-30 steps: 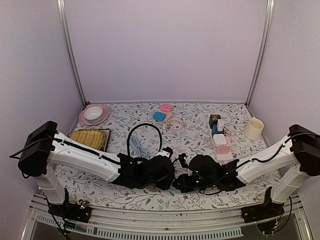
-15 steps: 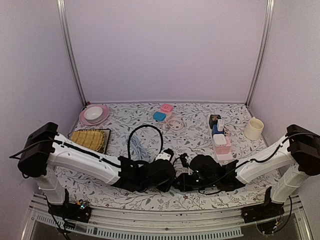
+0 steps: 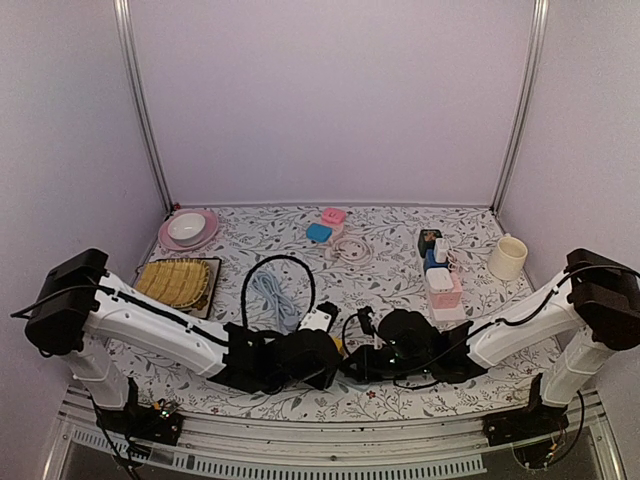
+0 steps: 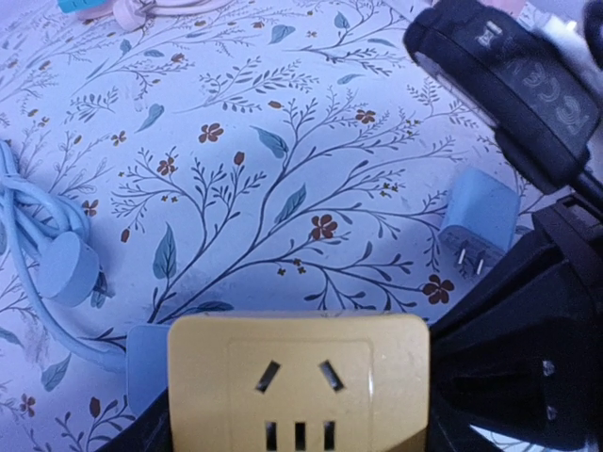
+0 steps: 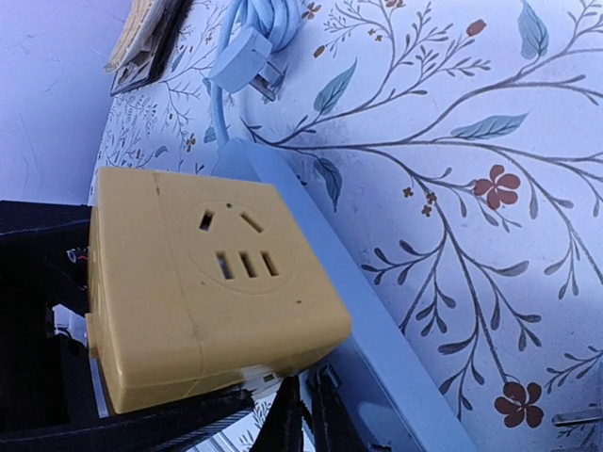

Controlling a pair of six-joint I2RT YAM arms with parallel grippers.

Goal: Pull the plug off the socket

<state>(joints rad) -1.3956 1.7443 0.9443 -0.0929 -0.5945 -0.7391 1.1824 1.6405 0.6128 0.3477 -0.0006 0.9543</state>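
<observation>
Next, my left gripper swings down to the cloth near the woven mat, which lies to its left in the top view, and releases the plug-free cube.
My left gripper [image 4: 300, 414] is shut on a yellow socket cube [image 4: 298, 377], seen in the top view [image 3: 335, 345] low in the middle. The slots on its visible faces are empty in both wrist views [image 5: 203, 282]. A small light blue two-prong plug [image 4: 476, 218] lies on the cloth apart from the cube, beside my right gripper. A light blue strip [image 5: 377, 330] with a coiled blue cable [image 3: 272, 297] sits behind the cube. My right gripper [image 5: 303, 414] is just under the cube's lower corner, its fingers together; nothing shows between them.
A black cable loop [image 3: 262, 268] stands behind the left gripper. A yellow woven mat [image 3: 180, 280] and a pink plate with a bowl [image 3: 187, 230] are at the left. Pink and blue boxes [image 3: 328, 222], stacked blocks [image 3: 442, 285] and a cream mug [image 3: 507, 257] are at the back and right.
My left arm has drawn back toward the near edge and left with the yellow cube. The black cable loop shifted left with it. The right gripper has barely moved.
</observation>
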